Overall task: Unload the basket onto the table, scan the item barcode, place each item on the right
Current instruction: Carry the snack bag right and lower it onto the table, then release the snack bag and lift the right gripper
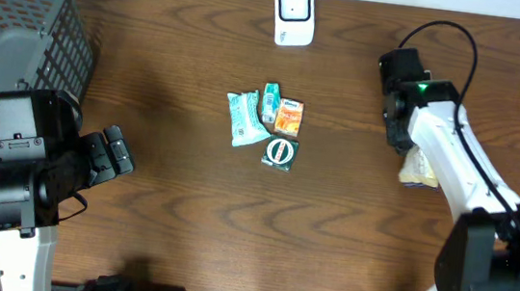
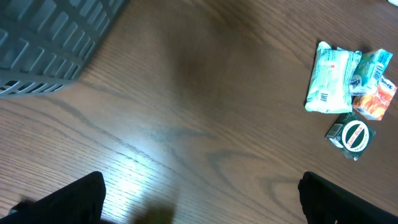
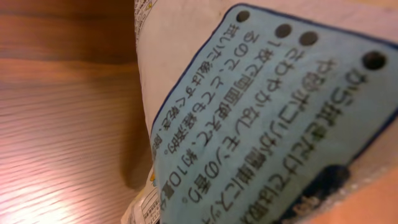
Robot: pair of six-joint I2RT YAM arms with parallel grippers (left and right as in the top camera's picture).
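Note:
I should next lower my right gripper toward the small items, to set the white packet it holds onto the bare wood [image 1: 354, 149] to the right of them.
My right gripper [image 1: 402, 141] is shut on a white packet with a pale blue label of Japanese print [image 3: 267, 124]. The packet fills the right wrist view, tilted above the wood, and hides the fingers. From above, the packet [image 1: 419, 168] shows beside the right arm at the table's right. The white barcode scanner [image 1: 293, 13] stands at the far edge, in the middle. My left gripper [image 2: 199, 205] is open and holds nothing above bare wood at the left [image 1: 116, 155].
Several small items lie in the middle of the table: a teal packet [image 1: 242, 117] [image 2: 331, 85], a small teal pack [image 1: 270, 101], an orange pack [image 1: 289, 118] and a dark green one with a round logo [image 1: 280, 153] [image 2: 351, 135]. A grey mesh basket [image 1: 22, 14] stands at the far left.

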